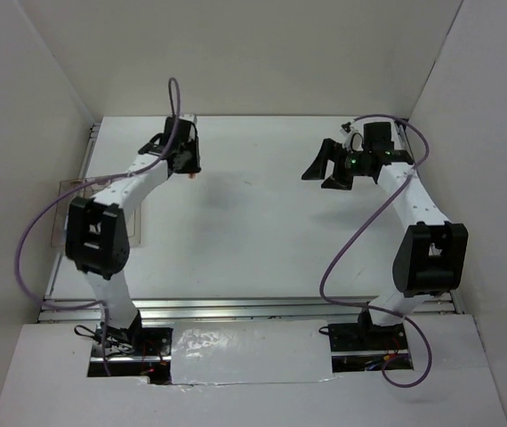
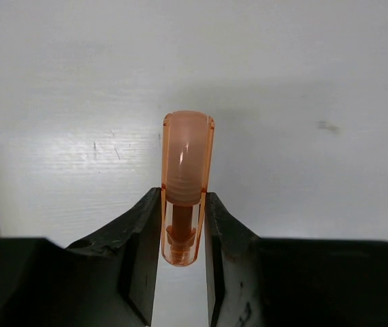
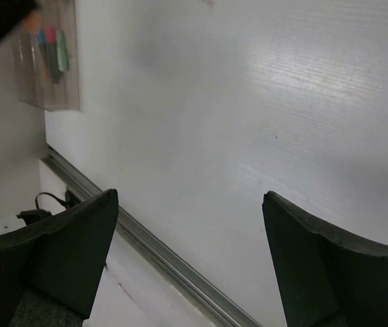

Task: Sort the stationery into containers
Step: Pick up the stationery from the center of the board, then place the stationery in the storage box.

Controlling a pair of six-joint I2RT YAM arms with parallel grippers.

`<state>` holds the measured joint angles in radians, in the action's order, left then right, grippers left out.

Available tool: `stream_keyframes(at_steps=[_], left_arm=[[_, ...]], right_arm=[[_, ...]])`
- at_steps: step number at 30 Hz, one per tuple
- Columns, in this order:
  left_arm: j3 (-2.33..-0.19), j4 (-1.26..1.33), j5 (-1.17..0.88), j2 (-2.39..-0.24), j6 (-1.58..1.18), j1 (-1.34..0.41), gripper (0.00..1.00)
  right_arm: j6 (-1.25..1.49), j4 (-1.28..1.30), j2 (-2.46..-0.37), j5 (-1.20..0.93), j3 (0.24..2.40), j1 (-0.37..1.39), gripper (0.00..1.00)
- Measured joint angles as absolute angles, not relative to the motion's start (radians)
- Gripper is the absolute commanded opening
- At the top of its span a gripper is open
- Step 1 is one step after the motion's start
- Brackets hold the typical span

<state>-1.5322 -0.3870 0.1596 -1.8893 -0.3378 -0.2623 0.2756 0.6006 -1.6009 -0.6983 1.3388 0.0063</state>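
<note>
I will next move my left gripper to its left in the top view above the clear containers that already hold stationery, then lower and release the orange stationery item (image 1: 192, 175).
My left gripper (image 2: 182, 197) is shut on a translucent orange stub (image 2: 187, 163), which sticks out forward past the fingertips above the white table. From above, that gripper (image 1: 189, 167) hangs over the far left of the table with the orange stub (image 1: 192, 175) at its tip. My right gripper (image 3: 190, 196) is open with nothing between its fingers; it hovers at the far right (image 1: 328, 171). The clear containers (image 3: 47, 65) show at the upper left of the right wrist view, holding pink, blue and green stationery (image 3: 53, 49). From above the containers (image 1: 136, 224) lie mostly hidden under my left arm.
A metal rail (image 3: 160, 255) runs along the table's near edge. White walls close in the table on the left, right and far sides. A purple cable (image 1: 347, 258) loops beside the right arm.
</note>
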Motion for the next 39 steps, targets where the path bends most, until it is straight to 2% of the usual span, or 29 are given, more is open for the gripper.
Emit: stream_keyframes(at_steps=[3,6,10,13,19,29,35,39], left_arm=[[-1.519,-0.390,0.070,-1.708,-0.289,-0.223,0.00],[-1.522,-0.414,-0.009,-1.586,-0.252,-0.085,0.00],[-1.519,-0.493,-0.047,-1.554,-0.183,0.138,0.00],[-1.453,-0.558,-0.085,-1.554,-0.117,0.231,0.00],[-1.289,-0.622,-0.136,-1.541,0.009,0.254,0.00],[-1.264,-0.624,-0.136,-1.583,0.023,0.319,0.00],[-1.256,-0.625,-0.161,-1.665,0.023,0.369,0.16],[-1.253,-0.628,-0.191,-1.673,0.024,0.372,0.33]], right_arm=[[0.235,0.634,-1.597,-0.672,1.339,0.029,0.93],[0.205,0.664,-1.597,-0.653,1.339,0.042,0.92],[0.174,0.694,-1.597,-0.621,1.340,0.051,0.92],[0.158,0.711,-1.597,-0.603,1.343,0.061,0.92],[0.144,0.725,-1.610,-0.579,1.351,0.089,0.92],[0.134,0.734,-1.619,-0.554,1.358,0.102,0.92],[0.132,0.739,-1.628,-0.551,1.361,0.102,0.92],[0.132,0.744,-1.629,-0.550,1.363,0.102,0.92]])
